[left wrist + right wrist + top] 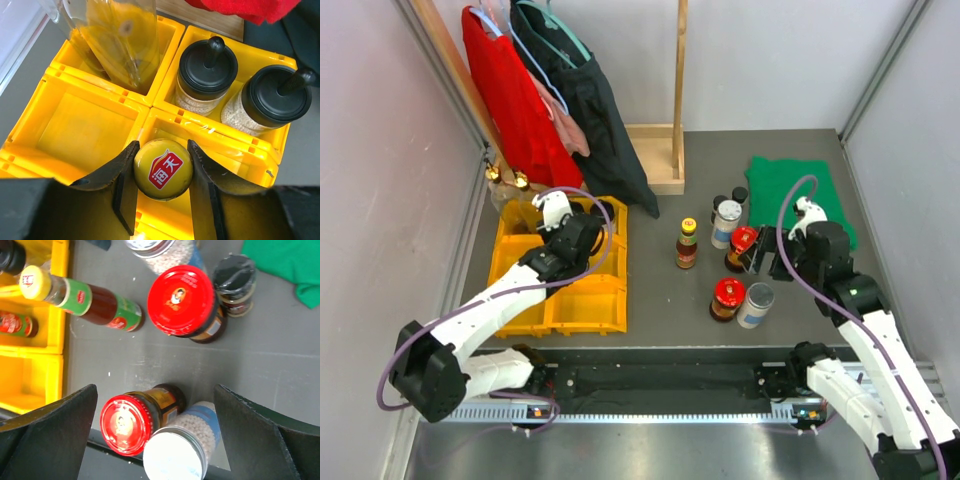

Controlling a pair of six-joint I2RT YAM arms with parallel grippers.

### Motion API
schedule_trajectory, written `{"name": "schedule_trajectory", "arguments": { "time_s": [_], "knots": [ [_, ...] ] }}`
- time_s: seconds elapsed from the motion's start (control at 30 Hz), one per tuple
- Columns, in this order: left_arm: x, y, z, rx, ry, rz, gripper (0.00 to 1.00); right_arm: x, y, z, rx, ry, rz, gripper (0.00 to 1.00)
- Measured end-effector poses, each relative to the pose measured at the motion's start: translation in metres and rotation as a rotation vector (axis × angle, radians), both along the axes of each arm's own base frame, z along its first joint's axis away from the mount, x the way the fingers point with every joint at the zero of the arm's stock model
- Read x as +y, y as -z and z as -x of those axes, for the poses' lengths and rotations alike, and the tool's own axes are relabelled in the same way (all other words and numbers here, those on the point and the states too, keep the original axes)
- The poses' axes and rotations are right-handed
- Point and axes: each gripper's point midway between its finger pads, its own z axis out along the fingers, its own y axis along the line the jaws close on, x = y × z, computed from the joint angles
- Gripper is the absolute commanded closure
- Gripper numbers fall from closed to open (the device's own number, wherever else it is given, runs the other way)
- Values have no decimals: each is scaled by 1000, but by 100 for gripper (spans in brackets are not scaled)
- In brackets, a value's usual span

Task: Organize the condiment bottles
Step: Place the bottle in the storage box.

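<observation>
I will move my right gripper's open fingers to the left in the top view next, around the yellow cap of the standing sauce bottle, which is clear of the jars.
My left gripper [584, 242] hangs over the yellow tray [582, 306] and is shut on the yellow cap of a dark sauce bottle [163, 169] above a compartment. Two black-capped jars [207, 75] stand in the compartment beyond it. A tall clear gold-topped bottle [120, 40] stands in the far left compartment. My right gripper [761, 256] is open above a red-lidded jar [126, 424] and a silver-lidded canister [177, 457]. On the table stand another red-lidded jar [184, 300], a yellow-capped sauce bottle [687, 243], a second canister [727, 222] and a black-capped jar [740, 195].
A green cloth [800, 190] lies at the back right. A wooden rack base [658, 160] with a red garment [510, 100] and a dark garment [585, 100] stands behind the tray. Grey walls close in both sides.
</observation>
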Motion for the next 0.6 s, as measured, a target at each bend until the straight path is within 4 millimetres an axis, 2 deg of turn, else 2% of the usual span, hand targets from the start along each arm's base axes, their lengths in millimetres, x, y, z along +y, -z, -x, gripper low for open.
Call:
{"name": "schedule_trajectory", "arguments": {
  "time_s": [0.03,0.13,0.17,0.23,0.33,0.4,0.5,0.6],
  "knots": [
    [0,0,0,-1,-1,2,43,2,0,0,-1,-10,-3,4],
    [0,0,0,-6,-4,8,24,12,-2,1,-2,-68,-9,4],
    [-1,-1,-1,-9,-3,9,13,19,-6,1,-16,-102,-14,4],
    [0,-2,-1,-14,-4,14,3,41,-19,6,-62,-202,-22,3],
    [0,-7,1,-23,1,18,1,74,-39,15,-129,-342,-22,3],
    [1,-11,2,-25,4,21,1,91,-55,14,-176,-393,-16,3],
    [0,-22,3,-34,14,32,1,103,-65,1,-204,-394,2,3],
    [-1,-34,5,-44,27,49,1,106,-61,-14,-194,-361,41,3]
  ]
}}
